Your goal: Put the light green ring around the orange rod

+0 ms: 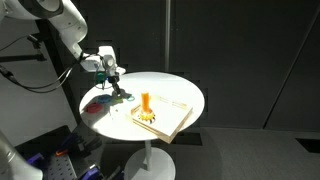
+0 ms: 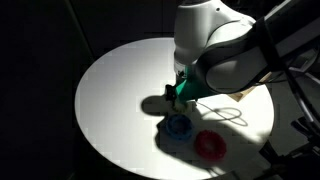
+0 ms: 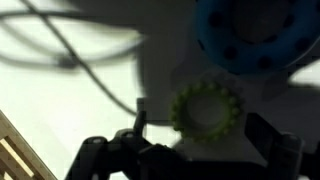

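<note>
I need to lower my gripper around the knobbly rim of the light green ring (image 2: 181,106) (image 3: 207,110) next and close it, because the ring is below my gripper with a gap to each open finger.
The light green ring (image 3: 207,110) lies flat on the white table, small and pale with a knobbly rim. In the wrist view my gripper (image 3: 201,128) is open, one finger on each side of the ring with gaps between. In both exterior views the gripper (image 1: 118,90) (image 2: 179,97) is low over the table, with a bit of green (image 2: 185,92) showing under it. The orange rod (image 1: 146,101) stands upright on its tan board (image 1: 172,120), to one side of the gripper. The rod is out of the wrist view.
A blue ring (image 3: 255,35) (image 2: 179,126) lies close beside the green one. A red ring (image 2: 209,145) lies just past it. The round white table (image 1: 185,92) has dark surroundings. A corner of the board (image 3: 14,155) shows in the wrist view.
</note>
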